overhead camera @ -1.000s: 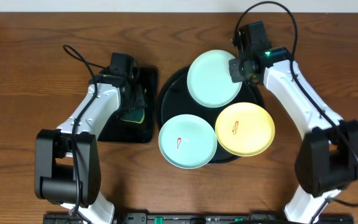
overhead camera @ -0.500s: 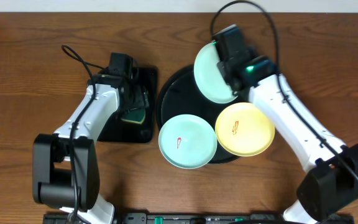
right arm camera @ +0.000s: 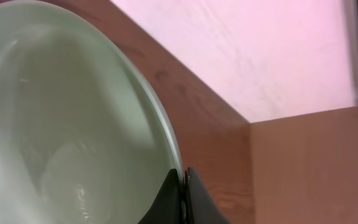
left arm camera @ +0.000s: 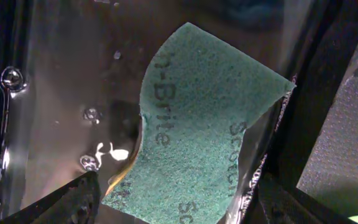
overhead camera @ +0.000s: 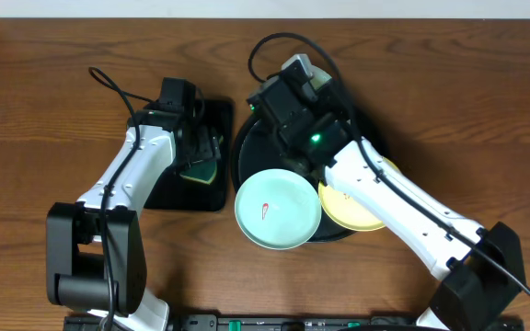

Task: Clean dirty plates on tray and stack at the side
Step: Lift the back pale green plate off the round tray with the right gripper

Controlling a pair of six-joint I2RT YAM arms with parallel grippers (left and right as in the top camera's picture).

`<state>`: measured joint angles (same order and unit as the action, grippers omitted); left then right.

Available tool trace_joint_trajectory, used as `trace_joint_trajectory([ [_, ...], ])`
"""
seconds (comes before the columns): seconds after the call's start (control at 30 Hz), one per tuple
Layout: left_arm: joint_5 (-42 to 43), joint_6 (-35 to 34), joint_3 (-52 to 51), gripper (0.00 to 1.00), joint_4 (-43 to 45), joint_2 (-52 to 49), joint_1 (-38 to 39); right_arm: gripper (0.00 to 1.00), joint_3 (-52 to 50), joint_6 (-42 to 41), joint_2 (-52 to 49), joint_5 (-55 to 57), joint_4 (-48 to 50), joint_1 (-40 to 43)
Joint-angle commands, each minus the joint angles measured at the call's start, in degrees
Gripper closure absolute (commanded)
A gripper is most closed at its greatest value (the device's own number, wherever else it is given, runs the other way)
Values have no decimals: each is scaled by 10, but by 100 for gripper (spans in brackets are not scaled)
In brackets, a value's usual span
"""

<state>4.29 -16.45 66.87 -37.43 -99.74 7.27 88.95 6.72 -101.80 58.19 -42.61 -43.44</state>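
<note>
My right gripper is holding the lifted plate, and bare wood lies clear to the right of the round tray in the overhead view, so it should next swing that way, lower the plate and release it.
My right gripper (right arm camera: 184, 186) is shut on the rim of a pale mint-green plate (right arm camera: 73, 124). It holds the plate lifted and tilted on edge over the back of the round black tray (overhead camera: 247, 152). In the overhead view the arm hides nearly all of this plate, and only a pale edge (overhead camera: 304, 66) shows by the right gripper (overhead camera: 294, 87). A second mint plate (overhead camera: 278, 209) with a red smear lies on the tray's front rim. The yellow plate (overhead camera: 352, 210) lies to its right, half under the arm. My left gripper (left arm camera: 179, 211) is open, its jaws either side of a green sponge (left arm camera: 197, 137).
The sponge (overhead camera: 194, 170) lies in a small rectangular black tray (overhead camera: 219, 193) left of the round tray, with my left gripper (overhead camera: 201, 147) above it. Black cables loop over the table behind both arms. Bare wood lies to the far left and far right.
My right arm has swung left across the round tray with the back mint plate, lifting it off the tray and tipping it on edge. The left arm has hardly moved.
</note>
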Motion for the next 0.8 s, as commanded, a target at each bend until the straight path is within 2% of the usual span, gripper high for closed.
trace_joint_trajectory([
  [0.0,-7,3,-2,16,-3,6,-2,99,-1,2,12,63,0,-10],
  [0.47,-7,3,-2,16,-3,6,-2,99,-1,-17,12,64,1,-8],
  [0.63,-7,3,-2,16,-3,6,-2,99,-1,-134,12,0,-32,17],
  [0.77,-7,3,-2,16,-3,6,-2,99,-1,-246,14,-160,-87,83],
])
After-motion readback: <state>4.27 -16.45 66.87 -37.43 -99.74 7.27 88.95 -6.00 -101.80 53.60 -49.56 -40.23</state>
